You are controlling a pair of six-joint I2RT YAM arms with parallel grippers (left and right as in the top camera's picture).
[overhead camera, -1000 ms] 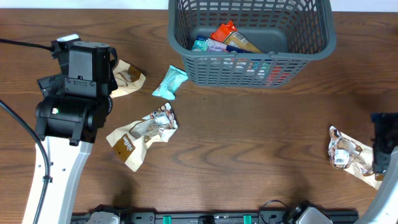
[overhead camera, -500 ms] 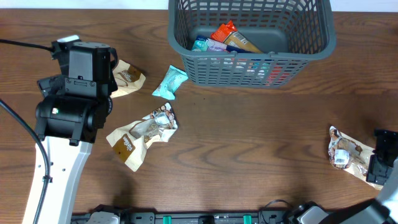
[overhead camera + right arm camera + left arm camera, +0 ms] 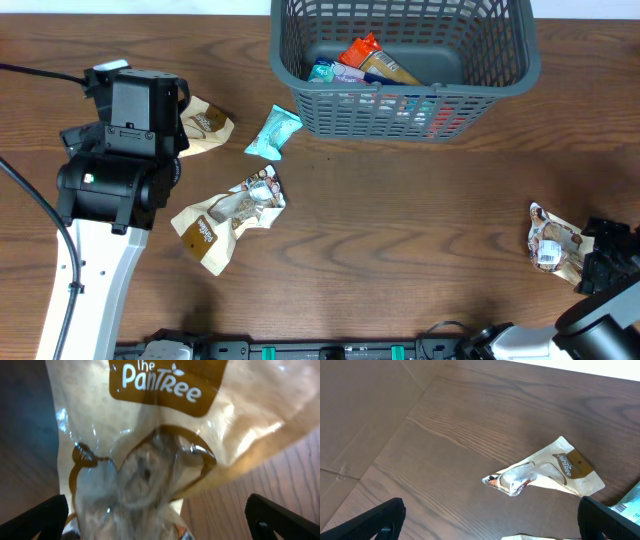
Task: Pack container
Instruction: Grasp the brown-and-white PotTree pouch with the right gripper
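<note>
My right gripper lowers onto the clear window of the tan Pantree packet next and closes, since that bulging part already lies between its open fingers.
The container (image 3: 400, 112), a large grey slotted basket, stands at the far middle of the table with several snack packets (image 3: 362, 60) inside. My right gripper (image 3: 157, 527) is open and low over a tan Pantree packet (image 3: 150, 455) at the right front. That packet (image 3: 550, 245) lies between the spread fingers (image 3: 42, 515), and its right part is covered in the overhead view. My left gripper (image 3: 490, 532) is open over bare wood, with nothing between its fingers. A tan packet (image 3: 545, 472) lies ahead of it to the right.
A teal packet (image 3: 274, 132) lies just left of the basket. Two crumpled tan packets (image 3: 225, 215) lie in the middle left. The left arm (image 3: 115, 180) stands over the left side, next to the tan packet (image 3: 205, 125). The table's front edge is close to the right gripper.
The right gripper has moved down, onto the packet at the right, and now covers its right end. The left arm has not moved.
</note>
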